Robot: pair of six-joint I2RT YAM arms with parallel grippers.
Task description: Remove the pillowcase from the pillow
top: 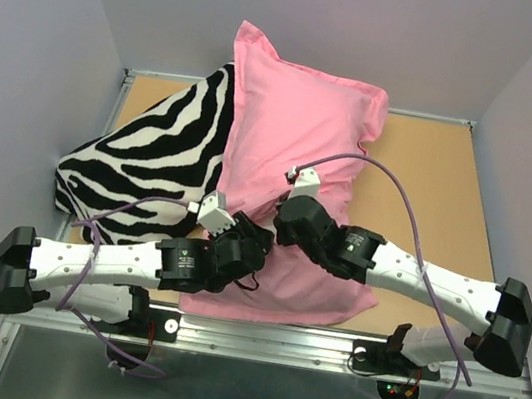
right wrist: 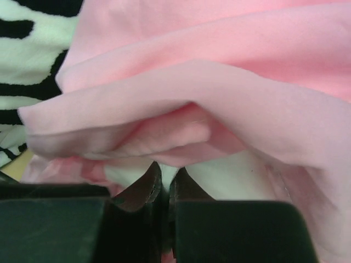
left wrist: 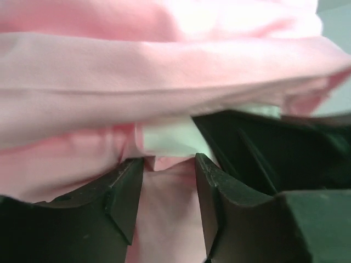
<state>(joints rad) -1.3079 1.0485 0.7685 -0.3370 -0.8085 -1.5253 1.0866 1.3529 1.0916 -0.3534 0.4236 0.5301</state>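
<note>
My right gripper holds the white pillow inside the pillowcase, so I will pull it to the right in the top view, toward the brown table top (top: 379, 201), then release.
The pink pillowcase (top: 298, 124) covers the pillow and lies across the table's middle, its open end toward the arms. Both grippers are at that near end. My left gripper (top: 247, 244) is open, and in the left wrist view (left wrist: 169, 160) pink pillowcase fabric (left wrist: 164, 71) lies between its fingers. A patch of the white pillow (left wrist: 167, 137) shows just beyond them. My right gripper (top: 288, 221) is shut. In the right wrist view (right wrist: 167, 169) it pinches the white pillow (right wrist: 236, 175) under a lifted fold of the pillowcase (right wrist: 219, 87).
A black-and-white zebra-striped pillow (top: 164, 143) lies at the left, partly under the pink one, and shows in the right wrist view (right wrist: 27, 49). The brown table top (top: 432, 175) shows at the right. Grey walls stand around it, and a metal rail (top: 274, 338) runs along the front.
</note>
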